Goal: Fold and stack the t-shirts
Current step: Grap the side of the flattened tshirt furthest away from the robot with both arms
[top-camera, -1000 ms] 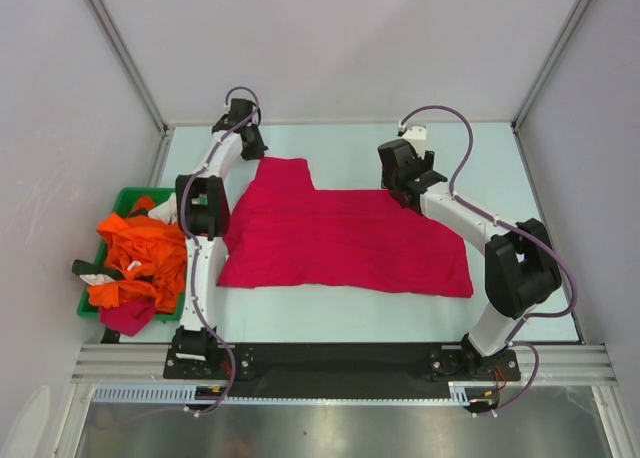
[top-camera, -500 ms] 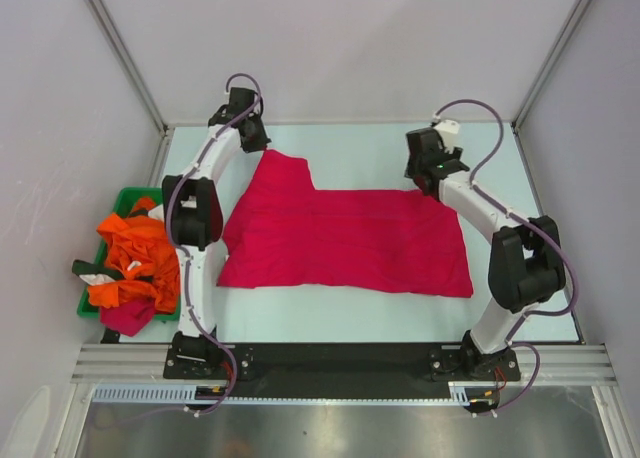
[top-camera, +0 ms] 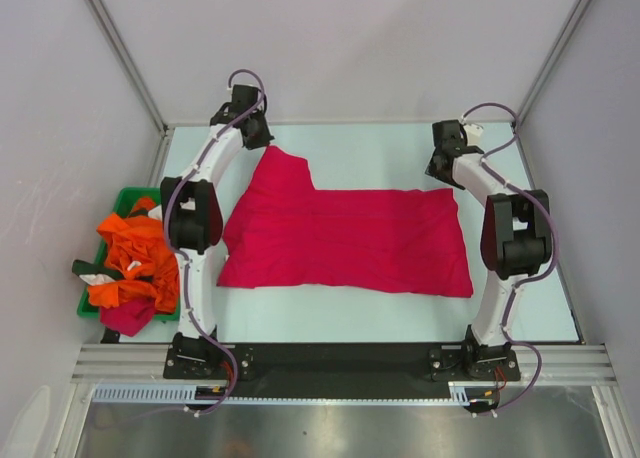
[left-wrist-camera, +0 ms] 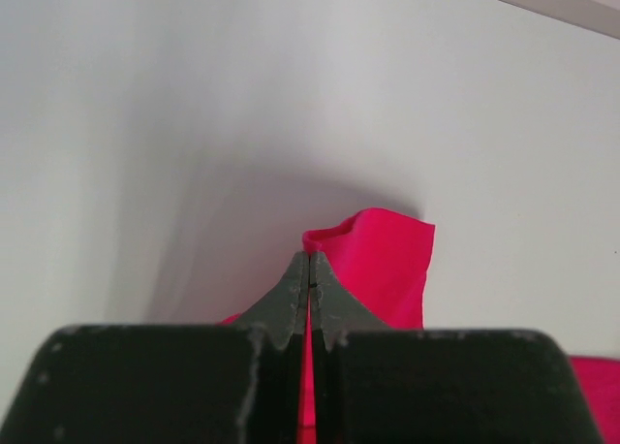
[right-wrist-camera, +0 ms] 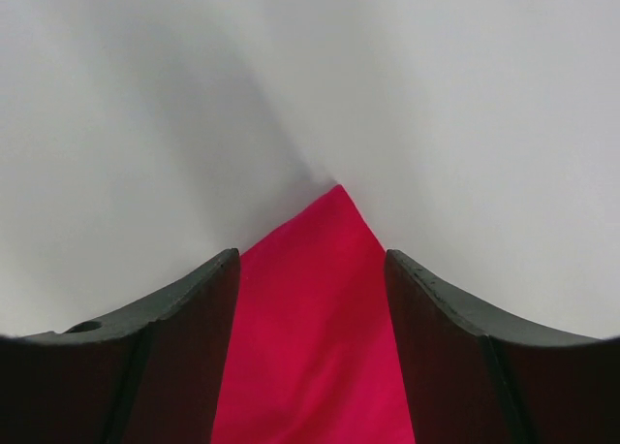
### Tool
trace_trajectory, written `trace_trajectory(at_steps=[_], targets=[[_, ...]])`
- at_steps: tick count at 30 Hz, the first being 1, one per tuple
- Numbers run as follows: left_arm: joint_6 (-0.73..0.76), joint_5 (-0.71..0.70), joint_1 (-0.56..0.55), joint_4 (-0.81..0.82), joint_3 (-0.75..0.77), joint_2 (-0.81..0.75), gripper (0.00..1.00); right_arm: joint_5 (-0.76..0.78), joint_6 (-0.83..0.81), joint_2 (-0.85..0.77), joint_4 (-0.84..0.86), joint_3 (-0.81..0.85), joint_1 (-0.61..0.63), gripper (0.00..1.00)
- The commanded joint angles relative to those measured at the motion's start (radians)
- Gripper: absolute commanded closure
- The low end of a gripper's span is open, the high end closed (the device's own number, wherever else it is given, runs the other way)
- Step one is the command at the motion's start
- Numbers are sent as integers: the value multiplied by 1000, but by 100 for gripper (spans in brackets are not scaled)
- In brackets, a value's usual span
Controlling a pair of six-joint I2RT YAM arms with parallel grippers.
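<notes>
My right gripper will go down onto the pointed far corner (top-camera: 449,192) of the crimson-pink t-shirt (top-camera: 340,238) and close there, because its open fingers are already on both sides of that corner.
A crimson-pink t-shirt (top-camera: 340,238) lies spread flat on the pale table, one sleeve reaching toward the far left. My left gripper (top-camera: 262,138) is at that sleeve's far corner, shut on the cloth. In the left wrist view the fingertips (left-wrist-camera: 309,260) meet, with red cloth (left-wrist-camera: 383,260) in the slit between them and bunched up just beyond. My right gripper (top-camera: 441,168) hovers over the shirt's far right corner. Its jaws (right-wrist-camera: 311,255) stand open either side of the pointed corner (right-wrist-camera: 315,347). Orange t-shirts (top-camera: 135,253) are heaped at the left.
The orange heap fills a green tray (top-camera: 125,196) at the table's left edge, with a dark red piece of cloth (top-camera: 128,316) hanging over its near end. Grey walls and metal frame posts close in the far side and both flanks.
My right arm has swung out from the shirt's upper middle to its far right corner. The left gripper has edged slightly farther back with the sleeve corner still in it.
</notes>
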Motion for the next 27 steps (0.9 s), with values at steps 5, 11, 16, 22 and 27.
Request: trace_trajectory(at_steps=[5,11,16,22,27], targets=[[8,-33,-35,-2,6,-15,100,-49,33,93,-30,141,-25,39],[9,-33,-41,-2,-4,-20,100,-79,66,147,-67,186,-51,50],[8,-33,-47,-2,-15,-20,100,-83,82,155,-42,137,-48,50],[6,-34,-56,-5,-14,-14,100,-99,95,178,-47,131,-48,50],[8,-39,-64,-11,-11,-9,100,-100,102,190,-47,120,-49,50]])
